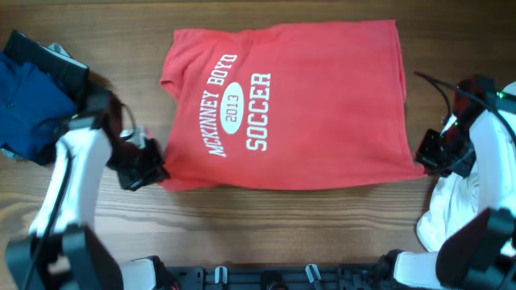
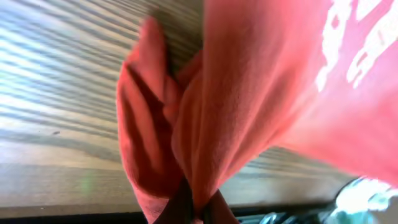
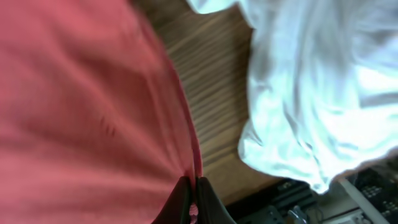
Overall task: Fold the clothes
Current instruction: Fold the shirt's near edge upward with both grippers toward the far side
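The right gripper carries the pinched corner of the shirt outward next and releases it over the shirt's side edge (image 1: 402,109) (image 3: 160,65), since that edge runs outward from the gripper.
The clothes are a red T-shirt (image 1: 298,105) with white lettering, spread across the middle of the wooden table with its print turned sideways. My left gripper (image 1: 155,171) is shut on the shirt's near-left corner; in the left wrist view the red fabric (image 2: 205,112) bunches into folds that run down between the dark fingers (image 2: 177,208). My right gripper (image 1: 426,161) is shut on the near-right corner; in the right wrist view the shirt's edge (image 3: 93,106) is pinched between the fingers (image 3: 176,205).
A blue garment (image 1: 28,101) lies at the far left under the left arm. A white garment (image 1: 451,205) is heaped at the right by the right arm, also seen as white cloth (image 3: 317,87). A black rail (image 1: 266,278) runs along the table's near edge.
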